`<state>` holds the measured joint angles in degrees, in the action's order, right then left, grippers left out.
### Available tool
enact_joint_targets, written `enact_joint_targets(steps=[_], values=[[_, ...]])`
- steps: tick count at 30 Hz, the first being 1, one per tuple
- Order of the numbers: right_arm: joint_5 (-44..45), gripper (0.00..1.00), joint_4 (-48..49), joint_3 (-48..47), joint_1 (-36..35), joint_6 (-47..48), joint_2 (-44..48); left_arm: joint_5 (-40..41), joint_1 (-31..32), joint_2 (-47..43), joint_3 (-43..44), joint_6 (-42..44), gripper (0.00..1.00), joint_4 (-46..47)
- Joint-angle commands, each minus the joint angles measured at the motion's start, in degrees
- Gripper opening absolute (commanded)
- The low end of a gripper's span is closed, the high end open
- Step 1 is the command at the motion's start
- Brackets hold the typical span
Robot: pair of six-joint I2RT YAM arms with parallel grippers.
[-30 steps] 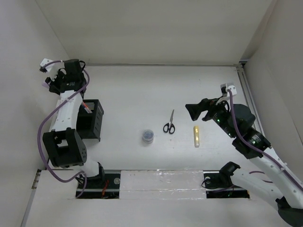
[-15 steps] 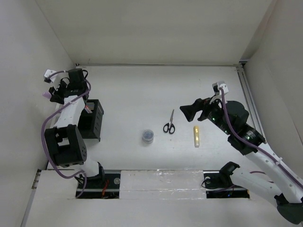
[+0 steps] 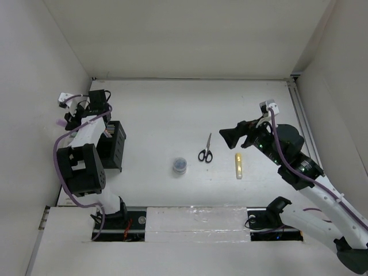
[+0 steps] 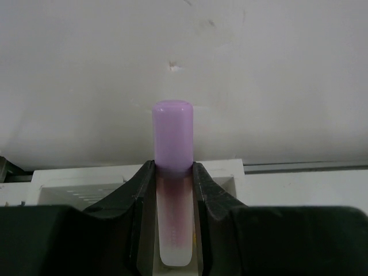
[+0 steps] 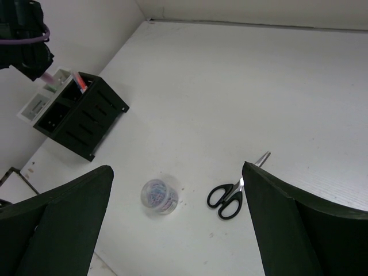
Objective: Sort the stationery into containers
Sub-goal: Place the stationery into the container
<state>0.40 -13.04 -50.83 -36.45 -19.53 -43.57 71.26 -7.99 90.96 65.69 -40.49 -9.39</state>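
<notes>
I will next move my right gripper down and back, tilting its fingers down, onto the yellow highlighter's near end (image 3: pixel 239 173), because this highlighter is still outside the containers.
My left gripper (image 4: pixel 172 168) is shut on a pink highlighter (image 4: pixel 172 129), whose purple cap sticks out past the fingertips. It hangs by the left wall over the white mesh organiser (image 4: pixel 80 185), just left of the black slatted holder (image 3: pixel 112 145); the pink highlighter (image 3: pixel 59 123) shows beside the arm. My right gripper (image 3: pixel 227 136) stands open in the air above the black-handled scissors (image 5: pixel 231 199) and the small round tub (image 5: pixel 160 196), touching neither. A yellow highlighter (image 3: pixel 238 165) lies right of the scissors (image 3: pixel 205 150).
A red pen (image 5: pixel 82 84) stands in the black holder (image 5: pixel 80 115), with the white organiser (image 5: pixel 40 104) left of it at the wall. The tub (image 3: pixel 180 165) sits mid-table. White walls close in the left, back and right sides.
The left wrist has shifted slightly right and nearer over the containers, still holding the pink highlighter. The right gripper moved a little left, then stayed put, still open.
</notes>
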Motion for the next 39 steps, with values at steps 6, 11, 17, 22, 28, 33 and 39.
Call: enact_joint_targets(steps=[6, 11, 17, 22, 28, 33, 39], values=[[-0.1, 1.00, 2.1, -0.4, 0.2, -0.3, 0.9, 3.8, 0.3, 1.6, 1.8, -8.4, 0.02, -7.0], [-0.6, 1.00, 2.7, -0.4, 0.2, -0.3, 0.9, 3.2, 1.0, 1.6, 1.8, -7.3, 0.52, -6.5], [-0.6, 1.00, 2.7, -0.4, 0.2, -0.3, 0.9, 4.9, 2.8, -0.2, 4.0, -3.9, 0.92, -5.9], [0.1, 1.00, 2.7, -0.4, 0.2, -0.3, 0.3, -1.0, 2.8, -6.6, 6.0, 6.5, 0.98, -0.7], [9.2, 1.00, -2.9, -4.0, 0.2, -0.9, -1.8, -9.7, 14.4, -17.0, 8.2, 24.1, 1.00, 8.7], [19.0, 1.00, -17.4, -7.9, 0.2, -3.8, -8.7, -19.1, 27.5, -13.3, 22.6, 22.7, 1.00, -9.9], [24.4, 1.00, -30.5, -4.6, 0.2, -18.2, -14.1, -35.2, 38.7, -12.7, 29.7, 19.9, 1.00, -18.7]])
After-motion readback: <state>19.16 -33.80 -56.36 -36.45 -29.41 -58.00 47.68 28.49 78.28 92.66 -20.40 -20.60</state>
